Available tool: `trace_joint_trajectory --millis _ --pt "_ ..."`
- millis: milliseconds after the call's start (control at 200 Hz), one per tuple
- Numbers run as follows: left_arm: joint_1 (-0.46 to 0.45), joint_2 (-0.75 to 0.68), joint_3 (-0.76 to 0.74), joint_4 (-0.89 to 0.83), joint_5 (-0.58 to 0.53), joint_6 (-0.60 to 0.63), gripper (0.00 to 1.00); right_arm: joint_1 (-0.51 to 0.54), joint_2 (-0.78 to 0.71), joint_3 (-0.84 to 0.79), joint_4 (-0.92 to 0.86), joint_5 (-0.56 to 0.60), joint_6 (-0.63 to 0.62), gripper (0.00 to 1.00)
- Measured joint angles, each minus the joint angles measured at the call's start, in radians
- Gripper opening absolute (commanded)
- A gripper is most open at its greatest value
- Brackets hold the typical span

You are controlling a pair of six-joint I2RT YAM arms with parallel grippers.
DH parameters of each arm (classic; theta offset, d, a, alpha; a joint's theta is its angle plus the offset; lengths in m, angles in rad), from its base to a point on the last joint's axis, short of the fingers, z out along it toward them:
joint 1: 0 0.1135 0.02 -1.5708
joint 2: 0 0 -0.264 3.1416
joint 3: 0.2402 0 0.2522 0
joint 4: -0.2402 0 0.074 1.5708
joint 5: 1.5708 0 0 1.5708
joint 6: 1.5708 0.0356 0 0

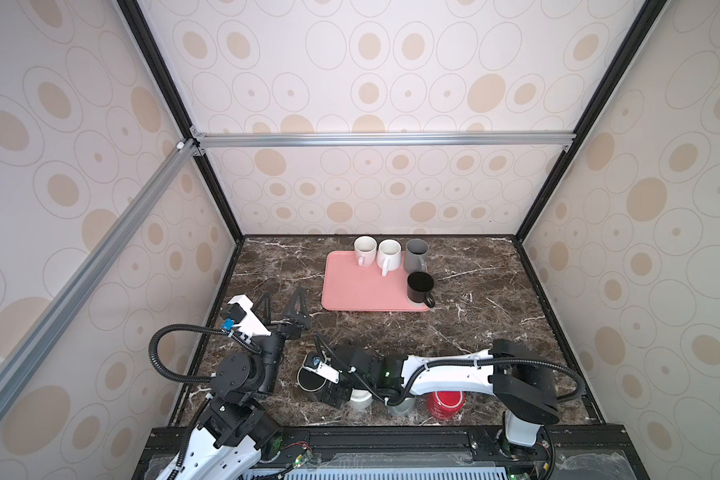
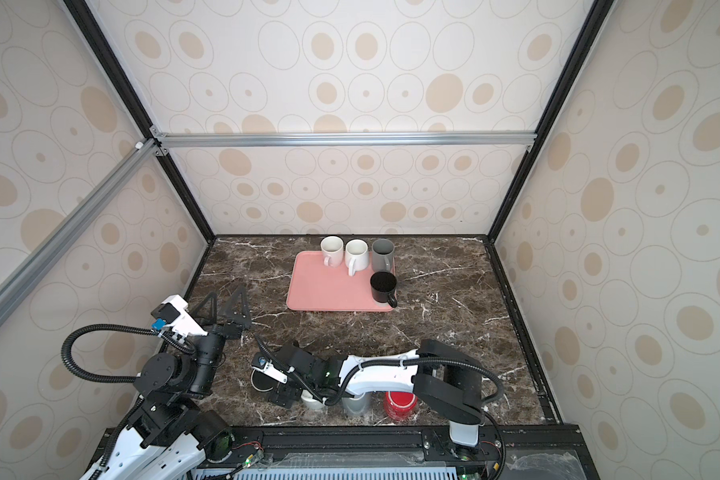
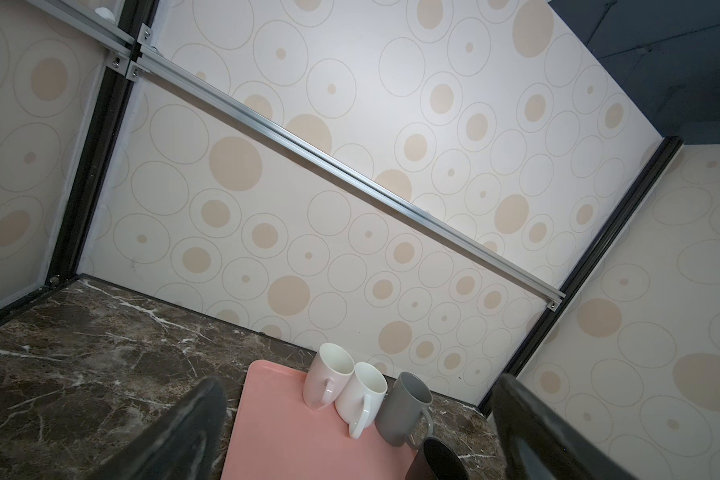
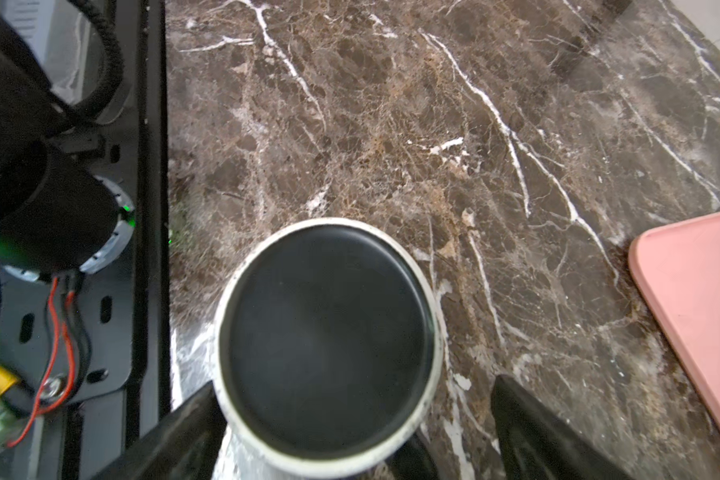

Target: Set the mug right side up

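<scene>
My right gripper needs to move outward and then in onto the dark mug's handle (image 4: 414, 461), since that handle sticks out toward it and shows between its two open fingers.
A dark mug (image 1: 310, 376) (image 2: 262, 380) stands upside down near the table's front edge. Its flat base with a pale ring (image 4: 329, 336) faces up. My right gripper (image 1: 323, 380) (image 2: 276, 382) (image 4: 352, 388) reaches across to it and is open. Its two fingers stand wide apart on either side of the mug, not closed on it. My left gripper (image 1: 282, 293) (image 2: 225, 291) (image 3: 358, 384) is open and holds nothing. It hovers at the left, pointing toward the pink tray (image 1: 350, 291).
On the pink tray (image 2: 321, 286) (image 3: 279, 415) (image 4: 703, 291) stand two white mugs (image 1: 366, 249) (image 1: 388, 254), a grey mug (image 1: 415, 253) and a black mug (image 1: 420, 286), all upright. Under my right arm sit upturned white (image 1: 360, 400), grey (image 1: 400, 407) and red (image 1: 445, 403) mugs.
</scene>
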Motion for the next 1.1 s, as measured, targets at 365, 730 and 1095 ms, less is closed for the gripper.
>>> trace_joint_trajectory --millis 365,730,1095 --pt "0.000 0.000 0.000 -0.018 0.000 0.000 0.99 -0.098 0.051 0.069 -0.026 -0.063 0.062 0.98" --pt "0.000 -0.008 -0.001 -0.036 0.001 -0.001 0.99 -0.214 -0.063 0.051 -0.141 -0.343 -0.045 0.88" --pt "0.000 -0.008 -0.001 -0.043 0.001 -0.002 0.99 -0.258 0.002 0.132 -0.270 -0.430 -0.175 0.65"
